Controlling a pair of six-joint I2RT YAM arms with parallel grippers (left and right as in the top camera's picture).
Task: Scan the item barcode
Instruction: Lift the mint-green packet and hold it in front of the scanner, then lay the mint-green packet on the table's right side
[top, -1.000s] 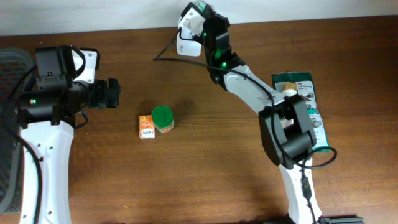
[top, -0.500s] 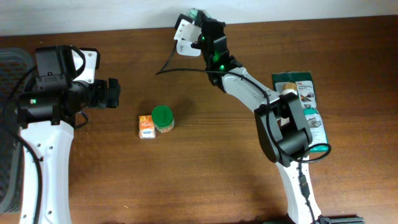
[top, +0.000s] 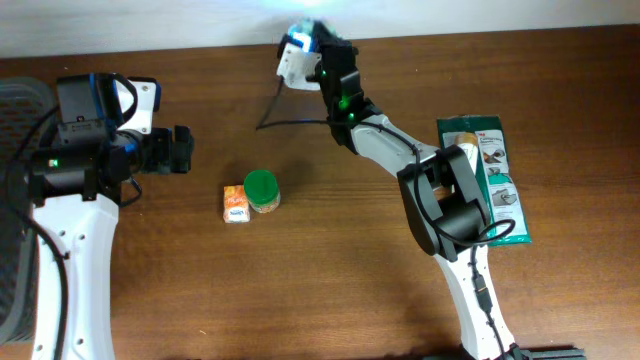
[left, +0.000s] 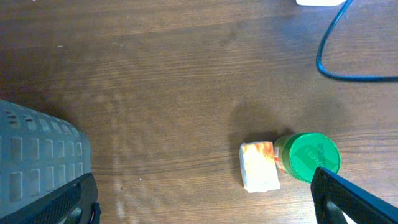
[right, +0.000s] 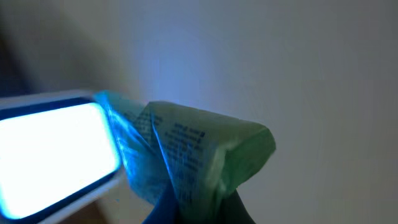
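The right gripper moves back from the scanner (top: 291, 65) to above the green pouches next and releases the packet, since the scanner's light already falls on its printed side.
My right gripper (top: 320, 45) is at the table's far edge, shut on a crumpled green packet (top: 306, 30) with printed text. In the right wrist view the packet (right: 199, 155) sticks up from my right gripper (right: 199, 210) next to the glowing window of the white scanner (right: 56, 146). Blue light washes over the packet's printed side. From overhead, the scanner (top: 291, 65) sits just left of the gripper. My left gripper (top: 181, 150) hovers open and holds nothing at the left of the table. Its fingertips (left: 354, 199) frame wood, a small box and a jar.
A small orange-and-white box (top: 235, 203) and a green-lidded jar (top: 262, 190) stand together mid-table; both show in the left wrist view, box (left: 258, 167) and jar (left: 308, 157). Green pouches (top: 490, 175) lie at the right. A grey basket (top: 15, 110) sits far left. The right arm's cable (top: 290, 122) hangs above the wood.
The right arm has moved the packet a little left and toward the front, beside the scanner, and blue light now glows on it. The left arm has not moved.
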